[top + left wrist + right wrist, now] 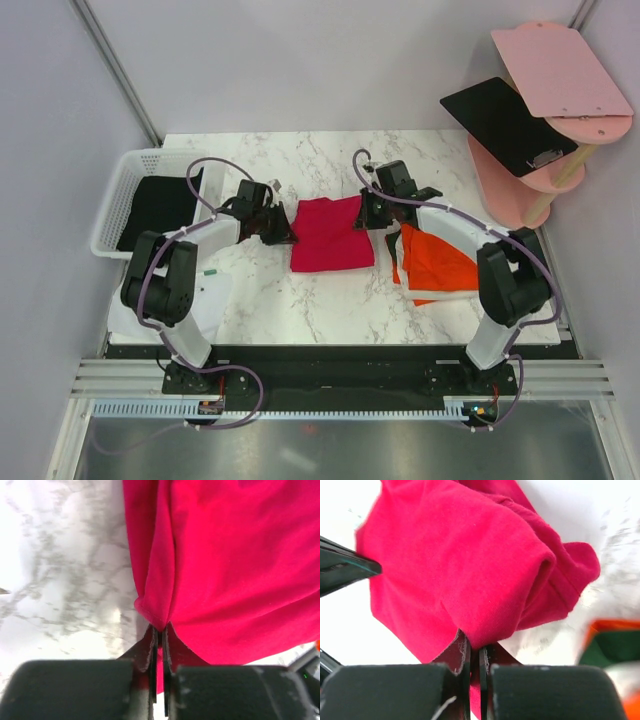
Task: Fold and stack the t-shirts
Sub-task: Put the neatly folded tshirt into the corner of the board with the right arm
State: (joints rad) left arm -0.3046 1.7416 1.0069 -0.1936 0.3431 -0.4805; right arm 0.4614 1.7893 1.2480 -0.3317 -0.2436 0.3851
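Note:
I need to bring my right gripper over the folded orange-red t-shirt (pixel 435 262) and let go of the crimson red t-shirt (pixel 330 234) there, because that place is to the gripper's right in the top view.
The crimson red t-shirt (pixel 330 234) lies part folded in the middle of the marble table. My left gripper (pixel 283 229) is shut on its left edge; the left wrist view shows the cloth (pixel 235 565) pinched between the jaws of my left gripper (pixel 161 630). My right gripper (pixel 362 215) is shut on its upper right corner; the right wrist view shows the bunched cloth (pixel 455 565) clamped in my right gripper (pixel 476 650). A folded orange-red t-shirt (pixel 435 262) lies at the right, under my right arm. A black t-shirt (pixel 160 205) lies in the basket.
A white mesh basket (pixel 125 190) stands at the table's left edge. A pink tiered stand (pixel 545 170) with a flat black board (pixel 505 120) and a pink board (pixel 560 65) is at the back right. Grey walls close the back and sides.

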